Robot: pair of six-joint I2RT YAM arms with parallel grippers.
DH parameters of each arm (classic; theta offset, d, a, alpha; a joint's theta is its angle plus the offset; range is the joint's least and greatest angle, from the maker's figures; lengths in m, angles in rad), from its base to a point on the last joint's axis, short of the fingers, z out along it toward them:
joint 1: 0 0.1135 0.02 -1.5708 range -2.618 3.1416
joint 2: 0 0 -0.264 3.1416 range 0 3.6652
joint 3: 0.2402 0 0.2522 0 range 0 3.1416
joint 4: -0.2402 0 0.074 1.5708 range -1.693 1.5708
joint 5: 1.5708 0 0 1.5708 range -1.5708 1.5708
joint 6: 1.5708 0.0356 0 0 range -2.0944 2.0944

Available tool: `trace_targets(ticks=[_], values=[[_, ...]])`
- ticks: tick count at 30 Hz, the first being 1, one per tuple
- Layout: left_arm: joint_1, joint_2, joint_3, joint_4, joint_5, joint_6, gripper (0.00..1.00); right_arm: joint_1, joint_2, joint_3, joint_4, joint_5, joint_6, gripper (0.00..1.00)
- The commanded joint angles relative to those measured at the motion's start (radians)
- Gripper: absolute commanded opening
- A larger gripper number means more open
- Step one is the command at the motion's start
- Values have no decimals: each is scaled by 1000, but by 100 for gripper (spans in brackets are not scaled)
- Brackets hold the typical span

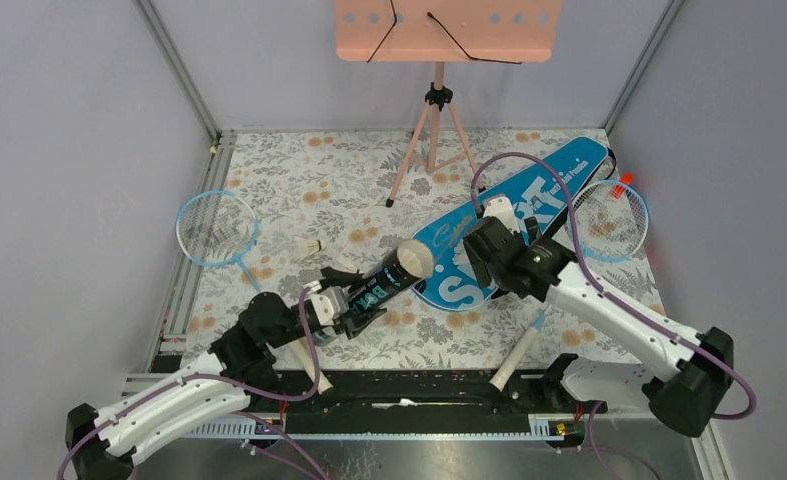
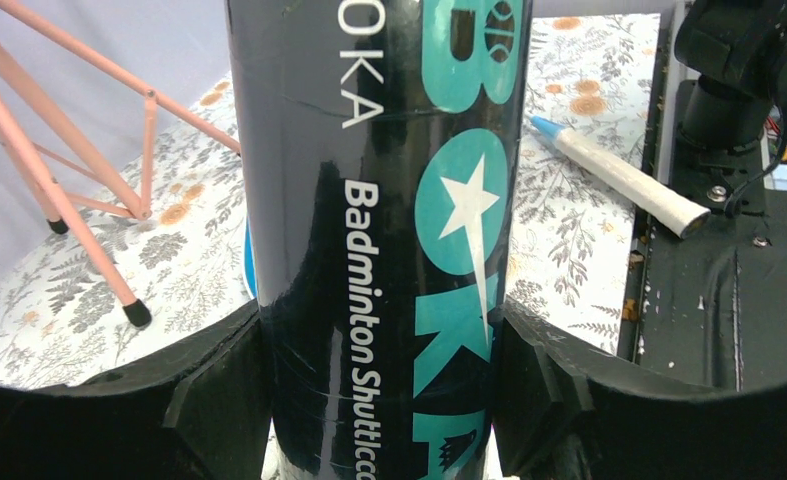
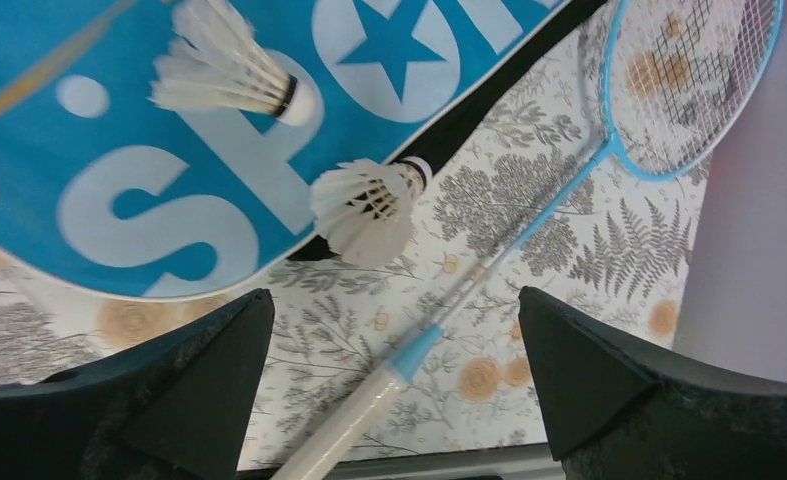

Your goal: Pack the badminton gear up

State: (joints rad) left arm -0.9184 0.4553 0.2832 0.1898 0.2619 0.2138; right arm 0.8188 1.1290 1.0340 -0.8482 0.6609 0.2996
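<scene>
I will next bring my right gripper down to the skirt rim of the shuttlecock at the blue bag's edge, because that skirt points toward my open fingers.
The black tube point(image 2: 379, 240), lettered "Badminton Shuttlecock", lies tilted between the fingers of my left gripper point(image 2: 379, 390), which is shut on it. In the top view the tube point(image 1: 394, 275) points its open end at the blue bag point(image 1: 529, 195). My right gripper point(image 3: 394, 340) hangs open over the near end of the blue bag point(image 3: 119, 200). One shuttlecock point(image 3: 234, 75) lies on the bag and another point(image 3: 369, 205) at its edge. A third shuttlecock point(image 1: 312, 247) rests on the cloth. One racket point(image 1: 216, 228) lies at the left and another racket point(image 1: 609, 218) at the right.
The pink tripod stand point(image 1: 434, 110) is at the back middle; its legs point(image 2: 89, 200) show in the left wrist view. The right racket's white handle point(image 3: 354, 410) runs below my open right fingers towards the black base rail point(image 1: 409, 400). Grey walls close in both sides.
</scene>
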Motion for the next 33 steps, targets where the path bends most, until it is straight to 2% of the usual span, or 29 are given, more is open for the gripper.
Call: trace_targets(ticks=[1, 5, 13, 16, 18, 20, 24, 26, 28, 30, 33], values=[[-5, -40, -12, 123, -71, -23, 3, -79, 66, -30, 22, -44, -132, 100], [-4, -53, -21, 133, -79, -24, 3, -150, 164, -72, 106, -73, -193, 95], [-4, -51, -22, 133, -84, -19, 3, -227, 346, -40, 147, -126, -206, 75], [-4, -54, -22, 129, -86, -19, 3, -233, 383, -34, 146, -131, -205, 57], [-4, -54, -24, 130, -86, -18, 3, -236, 391, -32, 147, -128, -203, 50], [-4, -55, -24, 129, -86, -16, 3, -235, 395, -32, 147, -112, -202, 48], [-4, -56, -24, 127, -83, -16, 3, -236, 407, -24, 147, -66, -188, 38], [-4, -56, -24, 126, -84, -16, 3, -238, 405, -20, 148, -40, -176, 30], [-4, -57, -24, 128, -89, -17, 3, -238, 391, -19, 150, -16, -159, 12], [-4, -58, -24, 128, -93, -17, 3, -238, 357, -12, 122, -16, -139, 1], [-4, -56, -24, 128, -90, -16, 3, -237, 256, -1, 50, -45, -90, 0]])
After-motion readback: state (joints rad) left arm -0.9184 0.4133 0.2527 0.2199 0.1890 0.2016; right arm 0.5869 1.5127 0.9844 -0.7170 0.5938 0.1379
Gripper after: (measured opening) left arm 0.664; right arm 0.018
